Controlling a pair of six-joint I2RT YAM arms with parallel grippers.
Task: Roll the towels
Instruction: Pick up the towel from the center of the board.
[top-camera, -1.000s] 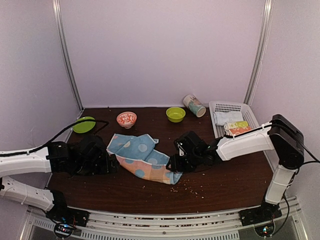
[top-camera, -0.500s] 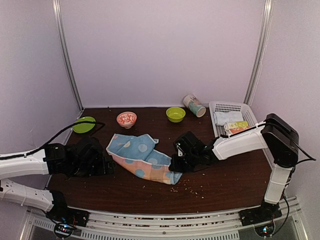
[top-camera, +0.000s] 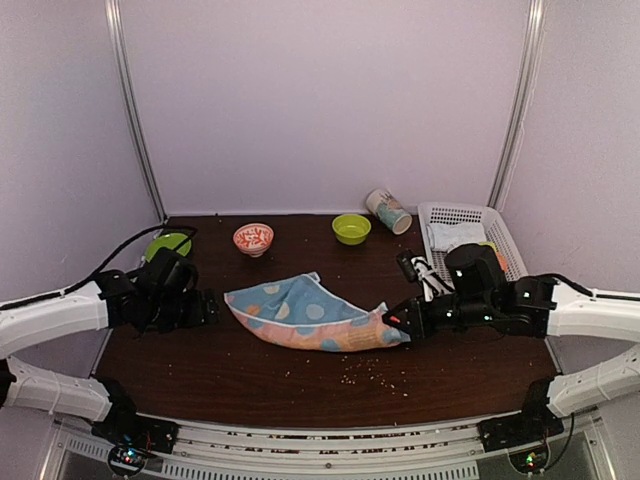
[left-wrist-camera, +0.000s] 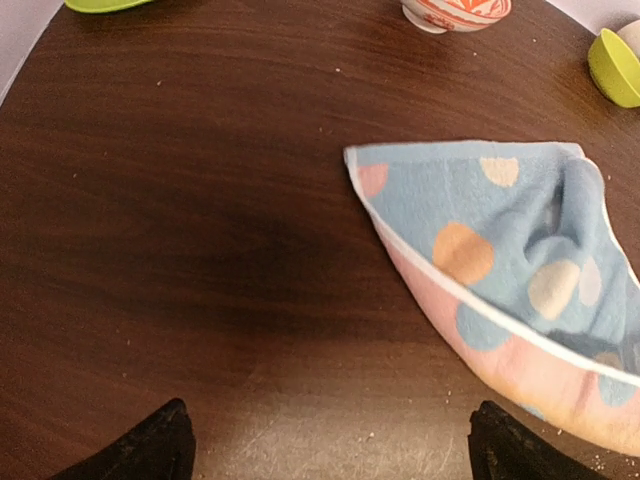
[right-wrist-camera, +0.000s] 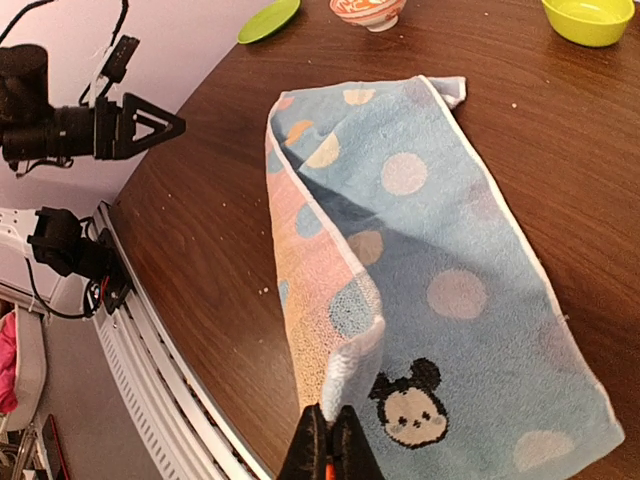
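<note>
The open left gripper moves down and toward the right in the top view onto the towel's free pointed corner (top-camera: 229, 297) (left-wrist-camera: 353, 157) next, because only the towel's opposite end is held.
A light blue towel (top-camera: 300, 312) with coloured dots and a pinkish underside lies stretched across the middle of the table. Its Mickey head (right-wrist-camera: 408, 405) shows in the right wrist view, close to my fingers. My right gripper (top-camera: 392, 322) is shut on the towel's right corner, and the towel runs out to the left from the closed jaws (right-wrist-camera: 329, 425). My left gripper (top-camera: 205, 308) hovers wide open to the left of the towel, apart from it. In the left wrist view the towel (left-wrist-camera: 500, 230) lies ahead and to the right of the open gripper (left-wrist-camera: 330, 445).
A red-and-white bowl (top-camera: 253, 239), a green bowl (top-camera: 351, 228), a green plate (top-camera: 168, 245) and a tipped cup (top-camera: 388, 211) line the back. A white basket (top-camera: 505, 235) with rolled cloths stands at the back right. Crumbs (top-camera: 375, 372) dot the front.
My right gripper has shut on the towel's corner and pulled it to the right, drawing the towel out long. My left arm has backed off to the left, still open.
</note>
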